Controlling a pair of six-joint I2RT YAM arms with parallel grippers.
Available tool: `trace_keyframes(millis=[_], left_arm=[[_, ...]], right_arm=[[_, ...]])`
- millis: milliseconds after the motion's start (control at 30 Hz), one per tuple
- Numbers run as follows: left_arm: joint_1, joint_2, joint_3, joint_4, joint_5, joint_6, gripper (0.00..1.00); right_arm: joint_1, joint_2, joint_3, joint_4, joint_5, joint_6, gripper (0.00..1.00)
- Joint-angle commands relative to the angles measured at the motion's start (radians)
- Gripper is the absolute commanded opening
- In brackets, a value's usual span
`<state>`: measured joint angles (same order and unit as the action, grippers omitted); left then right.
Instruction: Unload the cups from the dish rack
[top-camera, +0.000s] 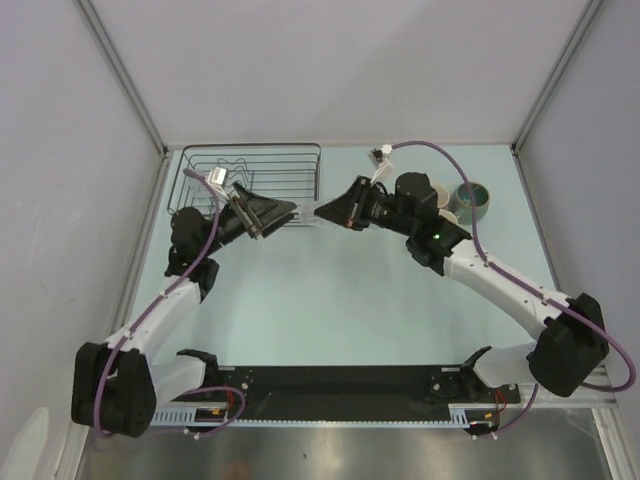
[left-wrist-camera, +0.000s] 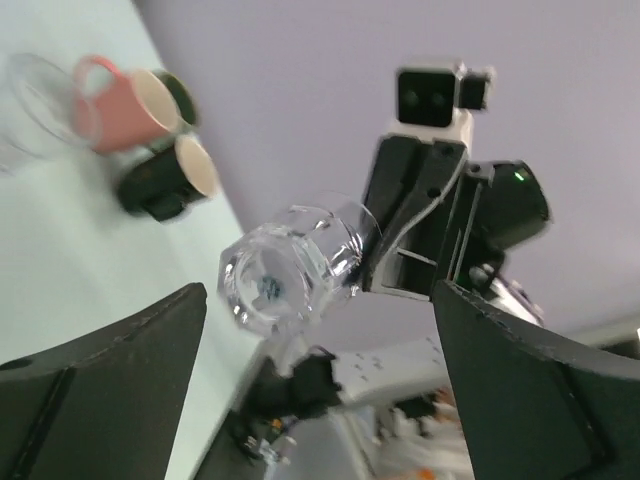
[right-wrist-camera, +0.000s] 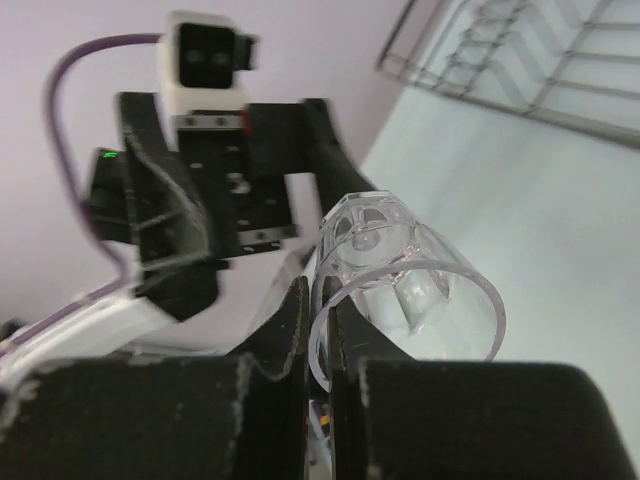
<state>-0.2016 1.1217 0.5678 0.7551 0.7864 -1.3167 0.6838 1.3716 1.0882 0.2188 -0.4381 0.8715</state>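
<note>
The tumbler (top-camera: 308, 212) is hanging sideways. My right gripper will next turn downward, go down toward the pink cup and let go of the tumbler inside the other clear tumbler between the rack and the cup.
My right gripper (right-wrist-camera: 318, 320) is shut on the rim wall of the clear glass tumbler (right-wrist-camera: 410, 270), one finger inside and one outside, and holds it on its side above the table. In the top view the tumbler (top-camera: 308, 212) hangs between my right gripper (top-camera: 328, 210) and my left gripper (top-camera: 285, 212), just right of the black wire dish rack (top-camera: 250, 172), which looks empty. My left gripper (left-wrist-camera: 320, 400) is open, and the tumbler (left-wrist-camera: 290, 265) floats just ahead of it. The pink cup (left-wrist-camera: 125, 100) and the black mug (left-wrist-camera: 165, 180) stand on the table at the right. The green-teal cup (top-camera: 472, 200) stands there too.
A corner of the rack (right-wrist-camera: 530, 70) shows behind the tumbler in the right wrist view. A faint clear outline (left-wrist-camera: 35, 95) stands left of the pink cup. Grey walls close in the table on three sides.
</note>
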Motion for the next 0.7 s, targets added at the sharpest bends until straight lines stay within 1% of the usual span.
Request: trace_keyframes(millis=[0,33,67,100,133,167,200,267,300,333,400,433,500,533,633,667], left_arm=[[0.024,-0.085,0.182,-0.631,-0.203,0.383,1.0],[0.027,-0.082,0.22,-0.678,-0.235,0.407,1.0],[0.03,-0.076,0.236,-0.716,-0.26,0.422,1.0],[0.031,-0.063,0.245,-0.767,-0.28,0.453,1.0],[0.031,-0.056,0.257,-0.793,-0.309,0.464,1.0],[0.031,-0.051,0.257,-0.809,-0.323,0.468,1.0],[0.031,-0.043,0.256,-0.83,-0.329,0.468,1.0],[0.031,-0.023,0.238,-0.835,-0.326,0.464,1.0],[0.031,-0.017,0.231,-0.85,-0.329,0.456,1.0],[0.031,-0.019,0.218,-0.862,-0.34,0.456,1.0],[0.031,-0.034,0.196,-0.869,-0.378,0.445,1.0],[0.031,-0.043,0.178,-0.867,-0.387,0.444,1.0],[0.031,-0.066,0.169,-0.866,-0.4,0.448,1.0],[0.031,-0.072,0.167,-0.869,-0.4,0.451,1.0],[0.031,-0.073,0.178,-0.896,-0.411,0.468,1.0],[0.031,-0.065,0.182,-0.902,-0.412,0.473,1.0]], right_arm=[[-0.076,-0.124,0.137,-0.325,0.209,-0.221,0.0],[-0.082,-0.123,0.168,-0.388,0.246,-0.253,0.0],[-0.087,-0.106,0.209,-0.45,0.33,-0.282,0.0],[-0.089,-0.094,0.279,-0.558,0.373,-0.343,0.0],[-0.09,-0.079,0.323,-0.609,0.416,-0.364,0.0],[-0.092,-0.027,0.366,-0.662,0.511,-0.38,0.0],[-0.093,0.004,0.466,-0.771,0.547,-0.411,0.0],[-0.11,0.087,0.571,-0.889,0.645,-0.423,0.0],[-0.118,0.183,0.635,-1.003,0.668,-0.416,0.0],[-0.127,0.229,0.748,-1.06,0.689,-0.404,0.0],[-0.142,0.347,0.847,-1.172,0.734,-0.391,0.0],[-0.144,0.375,0.924,-1.196,0.745,-0.382,0.0],[-0.145,0.453,0.979,-1.24,0.782,-0.379,0.0],[-0.145,0.483,1.05,-1.259,0.791,-0.375,0.0],[-0.153,0.592,1.157,-1.329,0.805,-0.379,0.0],[-0.155,0.618,1.223,-1.346,0.808,-0.381,0.0]])
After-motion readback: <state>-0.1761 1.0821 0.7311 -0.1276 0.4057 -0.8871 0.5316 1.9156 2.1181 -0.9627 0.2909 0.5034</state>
